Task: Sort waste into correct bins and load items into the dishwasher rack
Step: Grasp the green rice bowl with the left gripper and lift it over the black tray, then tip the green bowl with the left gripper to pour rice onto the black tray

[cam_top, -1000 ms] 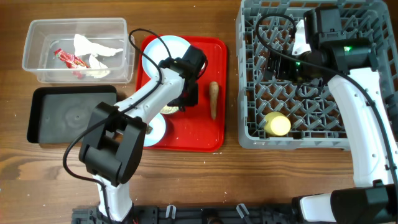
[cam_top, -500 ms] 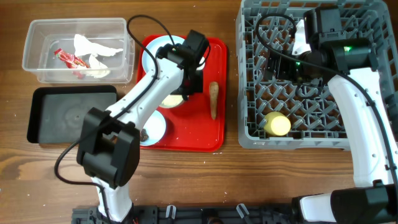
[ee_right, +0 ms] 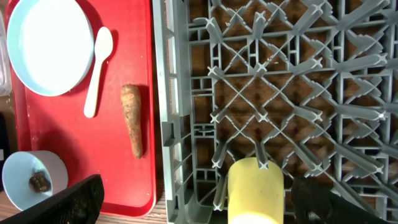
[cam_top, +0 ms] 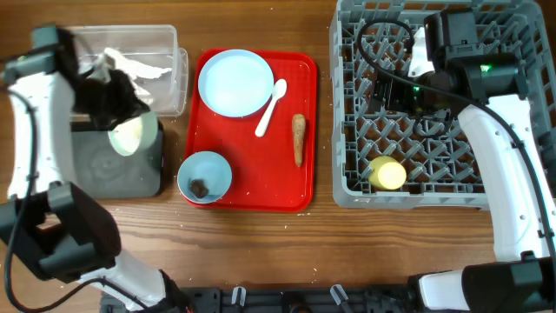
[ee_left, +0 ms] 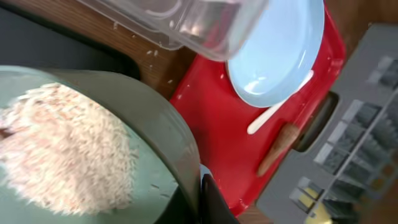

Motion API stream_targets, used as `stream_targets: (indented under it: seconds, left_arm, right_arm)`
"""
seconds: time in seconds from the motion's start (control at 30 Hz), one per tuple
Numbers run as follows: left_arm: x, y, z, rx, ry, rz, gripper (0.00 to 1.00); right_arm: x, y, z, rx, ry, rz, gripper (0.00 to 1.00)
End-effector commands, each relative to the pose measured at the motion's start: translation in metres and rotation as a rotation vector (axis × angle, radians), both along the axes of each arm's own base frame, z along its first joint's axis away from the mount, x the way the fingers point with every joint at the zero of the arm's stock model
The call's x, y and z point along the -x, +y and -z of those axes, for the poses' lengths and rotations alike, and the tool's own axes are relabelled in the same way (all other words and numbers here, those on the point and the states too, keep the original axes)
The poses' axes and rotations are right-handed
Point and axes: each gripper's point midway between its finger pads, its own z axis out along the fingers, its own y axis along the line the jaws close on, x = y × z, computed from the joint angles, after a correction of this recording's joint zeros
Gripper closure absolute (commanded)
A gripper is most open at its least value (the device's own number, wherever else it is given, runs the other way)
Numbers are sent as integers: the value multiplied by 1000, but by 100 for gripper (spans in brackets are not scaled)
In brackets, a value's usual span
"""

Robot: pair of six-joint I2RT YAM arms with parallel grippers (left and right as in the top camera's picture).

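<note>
My left gripper needs to tip the bowl over the black tray (cam_top: 113,174), since the bowl still holds rice, then cross to release it on the red tray's bare middle (cam_top: 267,152).
My left gripper (cam_top: 120,117) is shut on the rim of the pale green bowl (cam_top: 130,136) and holds it tilted over the black tray (cam_top: 113,174). In the left wrist view the bowl (ee_left: 165,134) holds white rice crumbs (ee_left: 62,149), with the gripper (ee_left: 200,200) pinching its rim. My right gripper (cam_top: 391,91) is open and empty above the grey rack (cam_top: 434,26), over the yellow cup (ee_right: 256,190). The plate (cam_top: 234,81), spoon (cam_top: 271,106), tan carrot (cam_top: 299,139) and light blue bowl (cam_top: 204,176) with the brown lump (cam_top: 200,187) lie on the red tray.
The clear tub (cam_top: 165,61) with the white tissue (cam_top: 130,63) stands behind the black tray, partly hidden by my left arm. The red tray (cam_top: 261,187) sits between the bins and the rack. Bare wooden table lies along the front edge.
My left arm has lifted the green bowl off the red tray and swung it left over the black tray. The right arm has not moved.
</note>
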Motion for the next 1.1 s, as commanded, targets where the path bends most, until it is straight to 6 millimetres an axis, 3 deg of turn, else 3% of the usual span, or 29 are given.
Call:
stream_targets:
  seconds: [0.0, 0.17, 0.2, 0.4, 0.63, 0.77, 1.07]
  left_arm:
    - [5, 17, 14, 262, -81, -12, 96]
    - [18, 56, 29, 560, -216, -150, 96]
    - [16, 67, 19, 683, -274, -227, 96]
    - [18, 91, -23, 939, -379, -403, 96]
    - [32, 99, -33, 1058, -265, -550, 96]
    - [39, 91, -35, 1095, -173, -589, 96]
    - [37, 86, -38, 1017, -286, -488, 96]
  right_arm:
    - [-1, -1, -1, 9, -6, -12, 2]
    - [-1, 3, -1, -11, -4, -22, 2]
    - [-1, 3, -1, -11, -4, -22, 2]
    - [0, 3, -1, -11, -2, -23, 2]
    - [0, 3, -1, -10, -2, -24, 2]
    - [5, 2, 1, -7, 22, -24, 2]
    - [5, 2, 1, -6, 19, -24, 2]
